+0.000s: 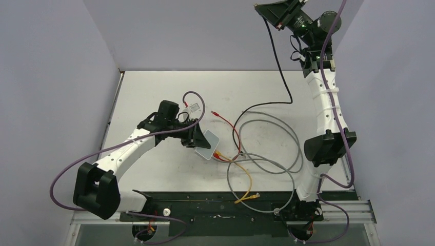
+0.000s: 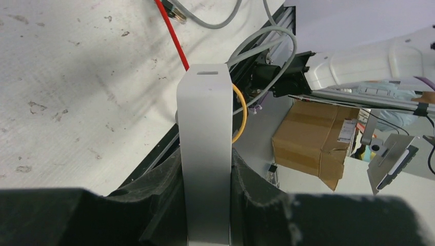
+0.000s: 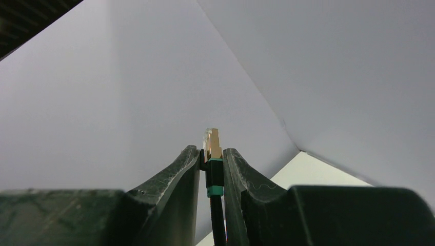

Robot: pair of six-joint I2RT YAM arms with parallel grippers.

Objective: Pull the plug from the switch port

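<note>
The clear, bare far end of the tabletop is below the gripper, so my right gripper needs to go down next and tilt downward to let go of the plug over it.
My left gripper (image 1: 197,136) is shut on the small pale grey-white switch box (image 1: 209,142), holding it tilted just above the table. In the left wrist view the box (image 2: 205,148) stands edge-on between the jaws of the left gripper (image 2: 205,171). The switch port lies on the box's lower right edge (image 1: 216,154), where red and yellow cables meet it; the sockets themselves are hidden. My right gripper (image 1: 279,11) is raised high by the back wall, shut on a black-and-green plug (image 3: 213,146) with a clear tip. Its black cable (image 1: 279,66) hangs down to the table.
A red cable (image 1: 225,123), a yellow cable (image 1: 247,179) and looping grey cables (image 1: 277,148) lie right of the box. A black rail (image 1: 215,197) runs along the near edge. Cardboard boxes (image 2: 313,138) stand beyond the table.
</note>
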